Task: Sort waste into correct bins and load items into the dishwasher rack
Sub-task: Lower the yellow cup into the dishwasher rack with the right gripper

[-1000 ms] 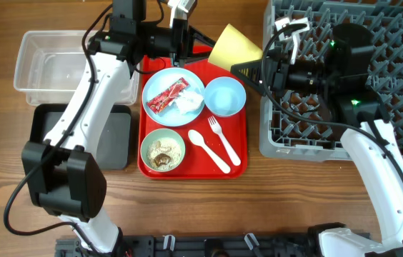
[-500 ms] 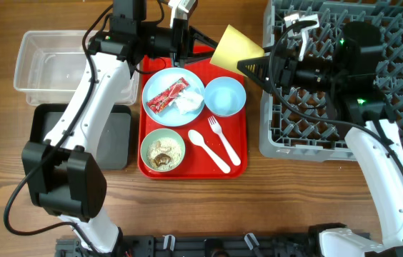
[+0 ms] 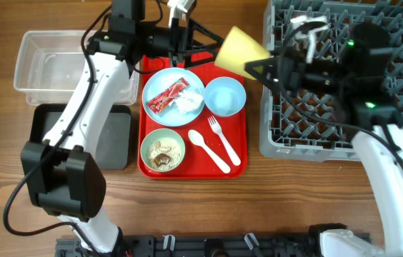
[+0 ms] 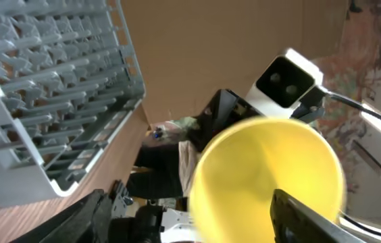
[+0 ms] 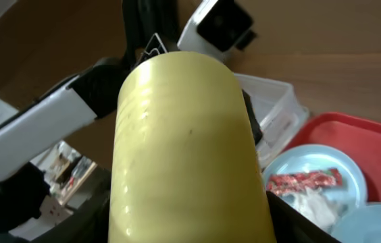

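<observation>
The right gripper moves back and down next, tips the yellow cup (image 3: 239,48) opening down into the rack's near corner by the tray (image 3: 289,130) and releases it, since that corner is empty.
The yellow cup (image 3: 239,48) hangs on its side above the gap between the red tray and the dishwasher rack (image 3: 287,146). My right gripper (image 3: 261,66) is shut on the yellow cup (image 5: 184,148), which fills the right wrist view with a dark finger on each side. My left gripper (image 3: 200,37) stands open just left of the cup, its jaws spread. In the left wrist view the cup's mouth (image 4: 268,175) faces the camera beyond the spread fingers (image 4: 89,216). The red wrapper (image 3: 166,96) and white tissue (image 3: 187,104) lie on the blue plate (image 3: 160,78).
On the red tray (image 3: 191,170) also sit a small blue bowl (image 3: 225,96), a green bowl (image 3: 163,150) with beige scraps, a fork (image 3: 224,139) and a spoon (image 3: 207,150). A clear tub (image 3: 51,64) and a black tray (image 3: 116,139) stand at the left.
The left jaws have opened and let go of the yellow cup. The right gripper has closed on it and carried it a little to the right, towards the rack.
</observation>
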